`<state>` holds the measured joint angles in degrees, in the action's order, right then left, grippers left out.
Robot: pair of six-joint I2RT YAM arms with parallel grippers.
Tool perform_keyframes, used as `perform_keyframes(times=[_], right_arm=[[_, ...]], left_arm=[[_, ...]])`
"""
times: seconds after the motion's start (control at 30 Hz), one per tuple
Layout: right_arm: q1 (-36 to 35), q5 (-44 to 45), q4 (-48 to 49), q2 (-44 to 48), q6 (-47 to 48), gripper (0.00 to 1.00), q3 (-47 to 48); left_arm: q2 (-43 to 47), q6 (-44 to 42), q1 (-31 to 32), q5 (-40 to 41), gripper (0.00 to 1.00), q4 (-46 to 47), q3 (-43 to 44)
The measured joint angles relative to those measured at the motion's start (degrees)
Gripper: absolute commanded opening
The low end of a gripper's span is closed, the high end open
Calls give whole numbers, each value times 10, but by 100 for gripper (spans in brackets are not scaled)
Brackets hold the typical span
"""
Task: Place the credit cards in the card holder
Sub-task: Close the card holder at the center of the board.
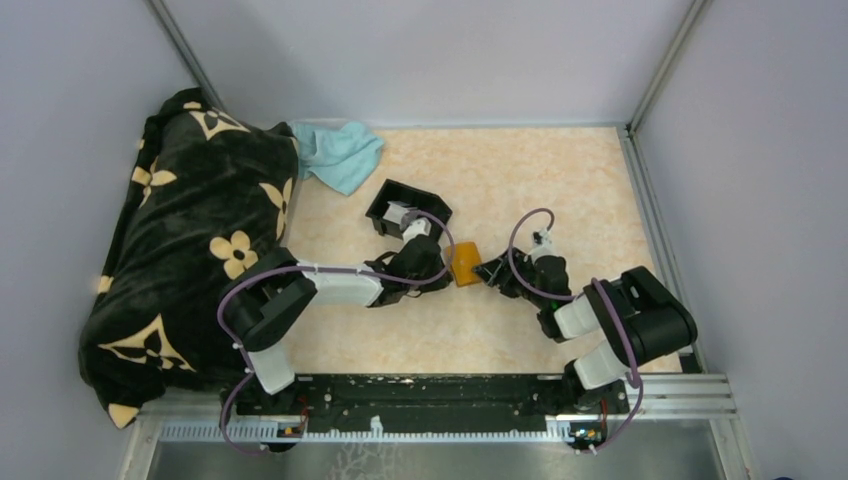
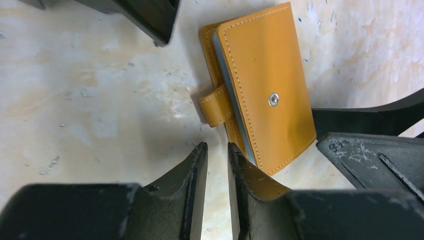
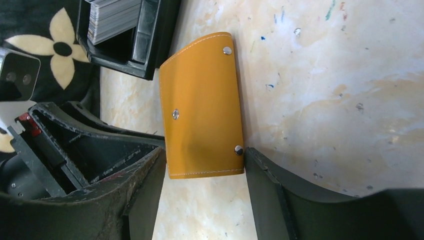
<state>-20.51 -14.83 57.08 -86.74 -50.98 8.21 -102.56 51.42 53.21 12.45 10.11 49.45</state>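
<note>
My right gripper's open fingers have the card holder's near end (image 1: pixel 467 281) (image 3: pixel 205 161) between them, so my gripper next needs to go to the left in the top view and close across it.
The orange card holder (image 1: pixel 465 264) lies closed and flat on the table between my two grippers, its closure tab (image 2: pixel 214 105) unfastened and sticking out. My left gripper (image 2: pixel 217 146) sits at its tab side, open only a narrow gap, with bare table between the fingers. My right gripper (image 3: pixel 204 152) is open wide, its fingertips on either side of the card holder's (image 3: pixel 202 107) near end. One right fingertip (image 3: pixel 252 157) touches the corner by a snap. The credit cards (image 3: pixel 112 17) stand stacked in the black tray (image 1: pixel 408 212).
The black tray stands just behind the left gripper. A dark flowered blanket (image 1: pixel 190 240) covers the table's left side. A teal cloth (image 1: pixel 340 152) lies at the back. Metal frame rails (image 1: pixel 650 230) border the right edge.
</note>
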Motion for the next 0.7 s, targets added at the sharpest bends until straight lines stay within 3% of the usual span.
perform_keyframes(times=[0.43,0.7], right_arm=[[-3,-47,36,-83,9,54,50],[-5,-44,24,-78,14,54,53]], left_arm=[[8,-14,-39,-30,29,23,-17],[77,-36,-46,8,26,-74,-43]])
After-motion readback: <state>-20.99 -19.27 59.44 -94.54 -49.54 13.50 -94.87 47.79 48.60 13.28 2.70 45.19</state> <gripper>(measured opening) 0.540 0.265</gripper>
